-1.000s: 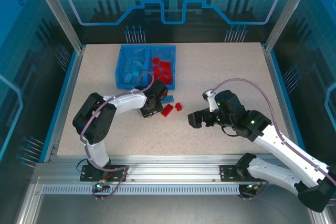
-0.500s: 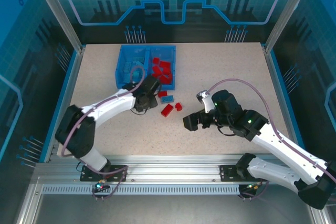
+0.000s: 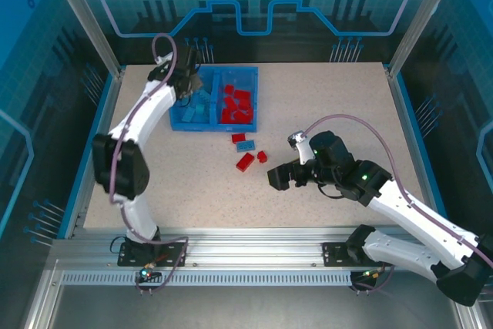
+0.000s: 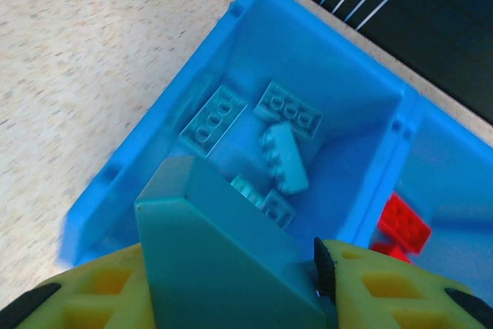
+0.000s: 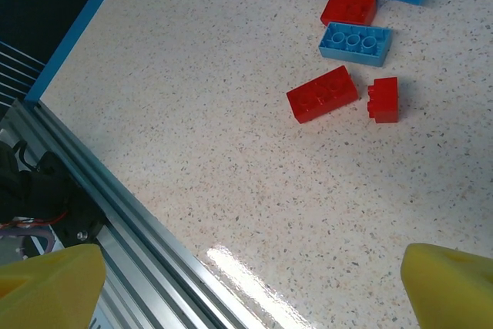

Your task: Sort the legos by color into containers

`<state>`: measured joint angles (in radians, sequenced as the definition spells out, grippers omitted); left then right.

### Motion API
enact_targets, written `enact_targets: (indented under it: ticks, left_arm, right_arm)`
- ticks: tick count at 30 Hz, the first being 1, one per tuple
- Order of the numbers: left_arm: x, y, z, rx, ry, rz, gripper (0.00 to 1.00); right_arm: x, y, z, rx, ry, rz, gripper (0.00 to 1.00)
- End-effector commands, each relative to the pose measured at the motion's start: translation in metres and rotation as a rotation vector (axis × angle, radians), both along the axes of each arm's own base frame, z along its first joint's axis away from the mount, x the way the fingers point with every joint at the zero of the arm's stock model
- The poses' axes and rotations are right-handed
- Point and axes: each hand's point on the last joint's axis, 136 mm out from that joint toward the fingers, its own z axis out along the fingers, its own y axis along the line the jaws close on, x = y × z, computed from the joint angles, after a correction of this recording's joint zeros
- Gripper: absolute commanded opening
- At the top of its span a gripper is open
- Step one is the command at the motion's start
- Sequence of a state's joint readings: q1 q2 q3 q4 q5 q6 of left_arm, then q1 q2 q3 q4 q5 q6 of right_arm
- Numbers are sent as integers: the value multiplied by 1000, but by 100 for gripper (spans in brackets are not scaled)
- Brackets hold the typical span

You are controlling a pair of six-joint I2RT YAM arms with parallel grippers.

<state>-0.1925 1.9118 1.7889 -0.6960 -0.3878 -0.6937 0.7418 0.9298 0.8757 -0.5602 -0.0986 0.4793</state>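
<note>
I need to lower my left gripper next and release the brick in the blue bin's section [image 4: 339, 98] below, where light blue legos lie.
My left gripper [image 3: 186, 85] hangs over the left compartment of the blue bin [image 3: 214, 126], shut on a light blue brick [image 4: 223, 260] between its yellow fingers [image 4: 362, 287]. Below it, several light blue legos [image 4: 286, 158] lie in that compartment [image 4: 339, 98]; red legos [image 3: 236, 105] fill the right one. On the table in front of the bin lie a red brick [image 5: 348, 9], a light blue brick [image 5: 355, 44], a longer red brick [image 5: 322, 94] and a small red brick [image 5: 384, 99]. My right gripper [image 3: 277, 179] stands open just right of them, nothing between its fingers [image 5: 50, 290].
The aluminium frame rail [image 5: 115, 221] runs along the table's near edge, close under the right gripper. A blue border [image 3: 98, 136] edges the table on the left. Bare tabletop [image 3: 331, 98] lies right of the bin.
The left arm swung from the loose bricks up and back over the bin's left compartment, carrying a light blue brick. The right gripper shifted slightly left, then stayed still.
</note>
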Motion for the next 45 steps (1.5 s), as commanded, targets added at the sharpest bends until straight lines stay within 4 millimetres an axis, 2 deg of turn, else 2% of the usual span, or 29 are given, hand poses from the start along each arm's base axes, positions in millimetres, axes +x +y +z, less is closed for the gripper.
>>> enact_targets:
  ticks: [1, 6, 11, 16, 20, 22, 25, 27, 28, 31, 34, 36, 39, 42, 45]
  left_arm:
    - [22, -1, -28, -2, 106, -51, 32]
    - [48, 1, -62, -8, 146, -26, 37]
    - [57, 6, -74, -51, 151, -9, 48]
    - [52, 0, -52, -86, 123, -30, 58]
    - [36, 0, -17, -116, 70, -25, 65]
    - [23, -3, 5, -142, 34, -34, 65]
    - [-9, -14, 44, -192, -45, -75, 63]
    - [-42, -32, 75, -214, -121, -148, 63]
    - [-58, -42, 83, -206, -143, -192, 63]
    - [-116, -80, 123, -134, -276, -390, 63]
    - [-175, -121, 145, -89, -396, -680, 63]
    - [-216, -141, 150, -60, -452, -932, 68]
    - [-263, -148, 140, 28, -469, -1202, 76]
    - [-288, -144, 115, 138, -455, -1361, 85]
    - [-305, -147, 93, 168, -472, -1475, 97]
  right_arm:
    - [1, -1, 4, -11, -10, -12, 100]
    - [6, -4, 2, -38, -15, -34, 100]
    - [7, -1, -1, -43, -1, -25, 100]
    - [11, 1, -3, -46, 0, -30, 100]
    - [13, 3, -7, -43, 16, -43, 100]
    - [13, 4, -9, -37, 19, -47, 100]
    - [20, 0, -15, -60, 15, -88, 100]
    - [31, -7, -24, -114, 16, -155, 100]
    - [36, -10, -28, -136, 17, -178, 100]
    - [51, -6, -41, -184, 28, -210, 100]
    - [67, 6, -59, -222, 50, -224, 100]
    - [80, 14, -73, -259, 62, -229, 99]
    - [100, 22, -96, -333, 67, -245, 95]
    - [120, 32, -119, -405, 62, -238, 86]
    - [136, 42, -139, -468, 79, -218, 76]
